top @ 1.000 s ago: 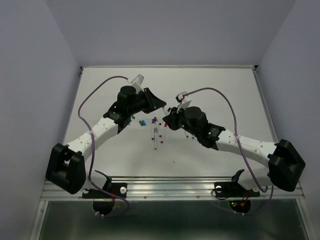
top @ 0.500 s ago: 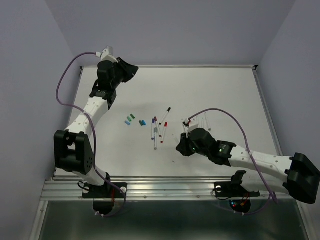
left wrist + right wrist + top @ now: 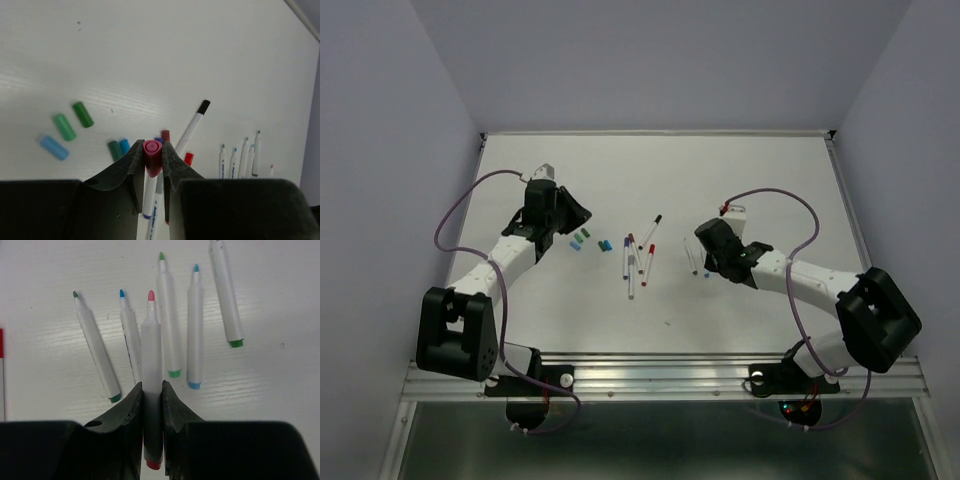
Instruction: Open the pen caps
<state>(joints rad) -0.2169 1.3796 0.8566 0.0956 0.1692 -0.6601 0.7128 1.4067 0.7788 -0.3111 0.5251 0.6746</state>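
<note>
The loose caps gather alongside, on the bare tabletop (image 3: pixel 577 256) (image 3: pixel 57 170) beside the light blue cap. My left gripper should move back and down to that spot next and release the pink cap there.
My left gripper (image 3: pixel 152 148) is shut on a pink pen cap (image 3: pixel 152 159), held above the table. Below it lie loose pen caps: two green (image 3: pixel 82 114), a light blue (image 3: pixel 53 147), a teal (image 3: pixel 115 150) and a blue (image 3: pixel 125 146). My right gripper (image 3: pixel 151 390) is shut on a white pen (image 3: pixel 151 347) with a bare pink tip. Several uncapped pens (image 3: pixel 167 315) lie in a fan beneath it. In the top view the left gripper (image 3: pixel 570 218) hangs by the loose caps (image 3: pixel 582 237) and the right gripper (image 3: pixel 708 240) by the uncapped pens (image 3: pixel 695 262).
Capped pens (image 3: pixel 635 262) lie in a loose bunch at the table's middle, among them a black-capped one (image 3: pixel 203 106) and a red-capped one (image 3: pixel 188 158). The table's raised rim (image 3: pixel 650 132) runs along the back. Purple cables loop over both arms.
A second ago both grippers met over the middle pens. They have drawn apart: the left swung far back, then came over the loose caps; the right moved over the uncapped pens.
</note>
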